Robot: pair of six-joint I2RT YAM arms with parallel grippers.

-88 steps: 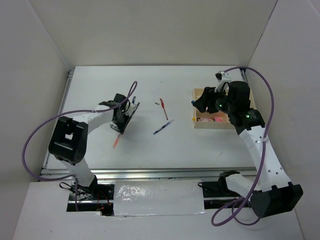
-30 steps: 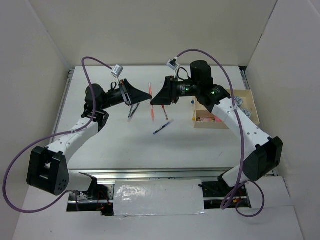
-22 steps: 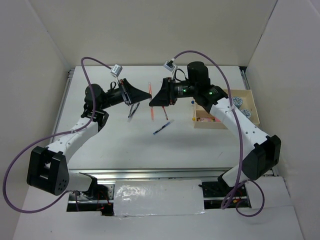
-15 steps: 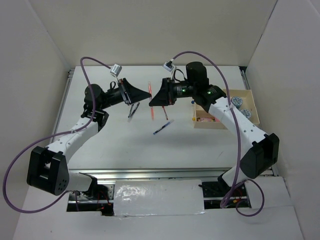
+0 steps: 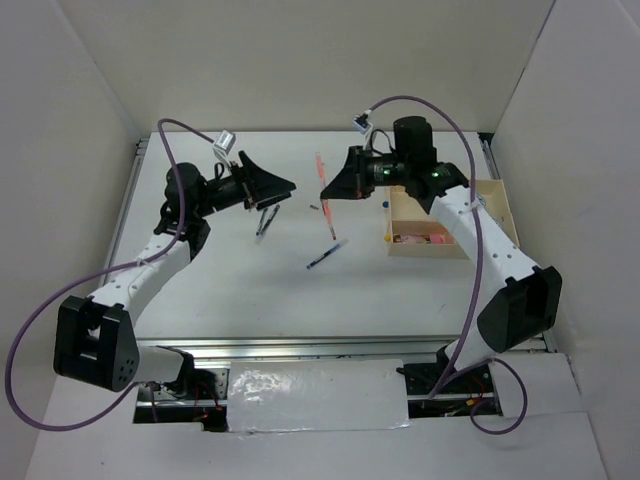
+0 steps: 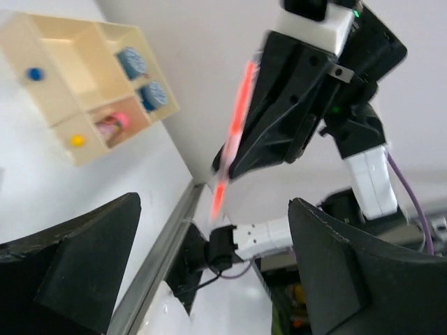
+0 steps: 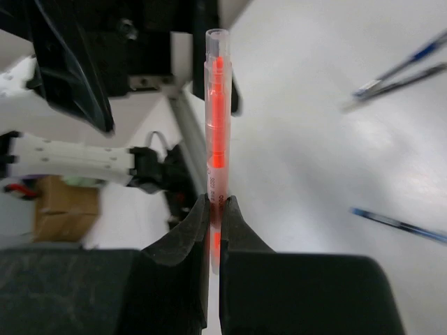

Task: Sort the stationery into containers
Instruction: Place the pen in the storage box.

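Observation:
I will swing my right gripper down over the tray's empty section next and let go of the orange pen, because that section is below my right gripper and to its right in the top view.
My right gripper is shut on an orange pen, which it holds at a slant, more flat than upright, above the table's middle. The left gripper is wide open a short way to the pen's left, nothing between its fingers. In the left wrist view the orange pen sits in the right gripper ahead. The wooden tray at the right holds two blue rolls and a pink cylinder. A dark blue pen and a red pen lie on the table.
A dark pen lies under the left gripper. White walls close in the table on three sides. A metal rail runs along the near edge by the arm bases. Purple cables loop over both arms.
The left gripper opened and let go of the orange pen. The right gripper shut on it and carried it slightly right, away from the left gripper.

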